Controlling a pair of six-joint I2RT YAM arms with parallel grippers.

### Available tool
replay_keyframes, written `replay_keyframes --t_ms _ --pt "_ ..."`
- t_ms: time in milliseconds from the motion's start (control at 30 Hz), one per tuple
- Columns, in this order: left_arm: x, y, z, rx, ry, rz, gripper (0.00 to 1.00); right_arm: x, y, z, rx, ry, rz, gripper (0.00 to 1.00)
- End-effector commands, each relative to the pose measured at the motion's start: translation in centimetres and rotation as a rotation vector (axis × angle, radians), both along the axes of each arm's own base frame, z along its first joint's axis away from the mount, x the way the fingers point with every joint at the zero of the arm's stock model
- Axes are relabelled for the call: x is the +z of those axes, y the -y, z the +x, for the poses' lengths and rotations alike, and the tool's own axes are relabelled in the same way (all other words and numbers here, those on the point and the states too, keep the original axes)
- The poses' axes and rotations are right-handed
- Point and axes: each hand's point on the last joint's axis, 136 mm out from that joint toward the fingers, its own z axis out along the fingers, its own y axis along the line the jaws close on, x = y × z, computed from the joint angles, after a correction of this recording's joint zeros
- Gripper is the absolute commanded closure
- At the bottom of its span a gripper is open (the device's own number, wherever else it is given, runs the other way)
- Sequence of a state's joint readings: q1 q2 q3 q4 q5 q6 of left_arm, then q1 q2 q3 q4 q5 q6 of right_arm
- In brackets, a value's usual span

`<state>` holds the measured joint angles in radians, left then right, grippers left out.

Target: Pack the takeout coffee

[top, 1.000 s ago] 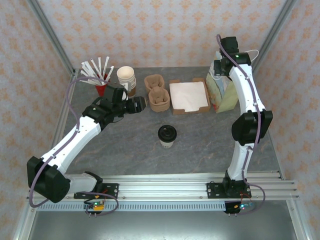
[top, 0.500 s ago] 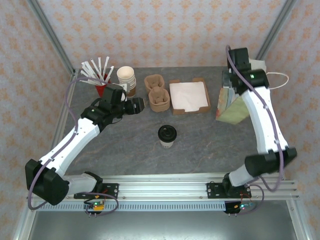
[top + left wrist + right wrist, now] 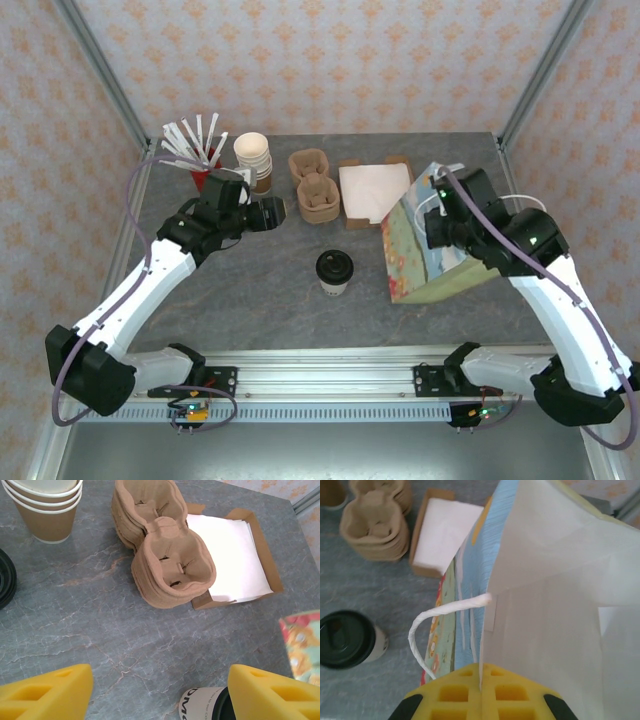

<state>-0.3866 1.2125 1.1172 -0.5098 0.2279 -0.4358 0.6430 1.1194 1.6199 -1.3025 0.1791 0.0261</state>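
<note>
I will lower my right gripper toward the coffee and stand the tilted bag on the tabletop before I let go of the rim of the bag point(image 3: 418, 255).
The takeout coffee point(image 3: 334, 271), a cream cup with a black lid, stands upright in the middle of the table; it is also at the bottom edge of the left wrist view point(image 3: 205, 706) and at the lower left of the right wrist view point(image 3: 347, 640). My right gripper point(image 3: 481, 680) is shut on the rim of a colourful paper bag point(image 3: 418, 255), which hangs tilted and open just right of the coffee. My left gripper point(image 3: 160, 690) is open and holds nothing, hovering behind and left of the coffee near the cup carriers.
A stack of lidless cups point(image 3: 253, 157), brown pulp cup carriers point(image 3: 315, 190) and a cardboard box of napkins point(image 3: 372, 192) line the back. A red holder with white sticks point(image 3: 195, 150) stands at the back left. A loose black lid point(image 3: 5, 577) lies beside the cups.
My right arm has swung the bag from the back right corner forward and left, and it is now beside the coffee. The left arm has barely moved.
</note>
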Motion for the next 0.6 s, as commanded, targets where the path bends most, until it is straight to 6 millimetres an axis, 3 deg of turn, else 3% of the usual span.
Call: replay_keyframes --t_ms 0,200,567 --pt "0.0 -0.2 -0.8 -0.004 0.0 0.017 0.27 -1.9 -0.4 -1.1 0.017 -0.068 -0.052 1.0" --pt "0.2 -0.3 -1.0 0.002 0.004 0.009 0.28 -3.9 -2.0 -0.8 0.084 -0.097 -0.104 1.0" --pt "-0.4 -0.1 -0.8 0.0 -0.007 0.01 0.27 -7.1 -6.7 1.0 0.207 -0.116 -0.106 1.0"
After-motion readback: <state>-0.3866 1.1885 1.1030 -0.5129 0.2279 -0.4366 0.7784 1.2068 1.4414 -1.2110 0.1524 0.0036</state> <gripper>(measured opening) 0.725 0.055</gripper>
